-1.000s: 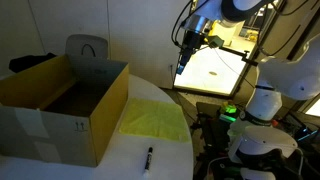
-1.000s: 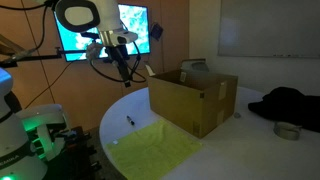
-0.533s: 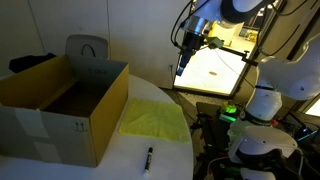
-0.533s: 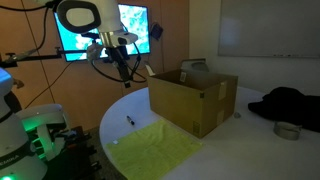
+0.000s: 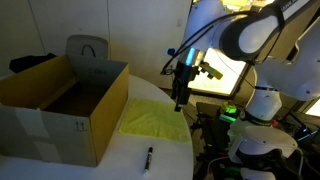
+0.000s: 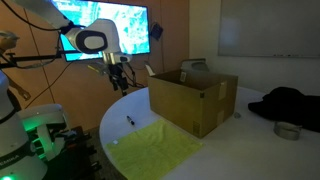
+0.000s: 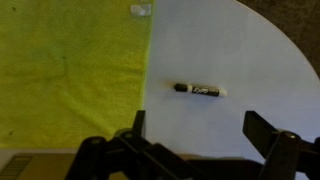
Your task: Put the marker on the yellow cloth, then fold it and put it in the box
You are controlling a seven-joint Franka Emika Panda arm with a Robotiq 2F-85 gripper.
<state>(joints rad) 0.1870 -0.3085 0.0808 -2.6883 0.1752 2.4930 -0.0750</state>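
I should next lower my gripper and turn it until its fingers are on both sides of the marker's labeled body (image 5: 149, 159) (image 7: 204, 91) below, because the stick points from finger to finger.
The marker (image 7: 199, 90), a slim black stick with a white end, lies on the white table beside the yellow cloth (image 7: 70, 70). It also shows in both exterior views (image 5: 149, 157) (image 6: 129, 122). The yellow cloth lies flat beside the marker and the box in both exterior views (image 5: 155, 120) (image 6: 153, 150). The box (image 5: 62, 105) (image 6: 192, 97) stands open on the table. My gripper (image 7: 198, 135) (image 5: 180, 100) (image 6: 118, 85) is open and empty, hovering well above the table over the marker.
The round white table (image 5: 150, 170) ends close to the marker. A lit screen (image 5: 215, 65) and robot base with green light (image 5: 232, 112) stand behind. A dark garment (image 6: 285, 103) and small bowl (image 6: 287, 130) lie past the box.
The arm has swung down and toward the table; my gripper has dropped from up by the screen to a lower spot above the marker. Marker, cloth and box have not moved.
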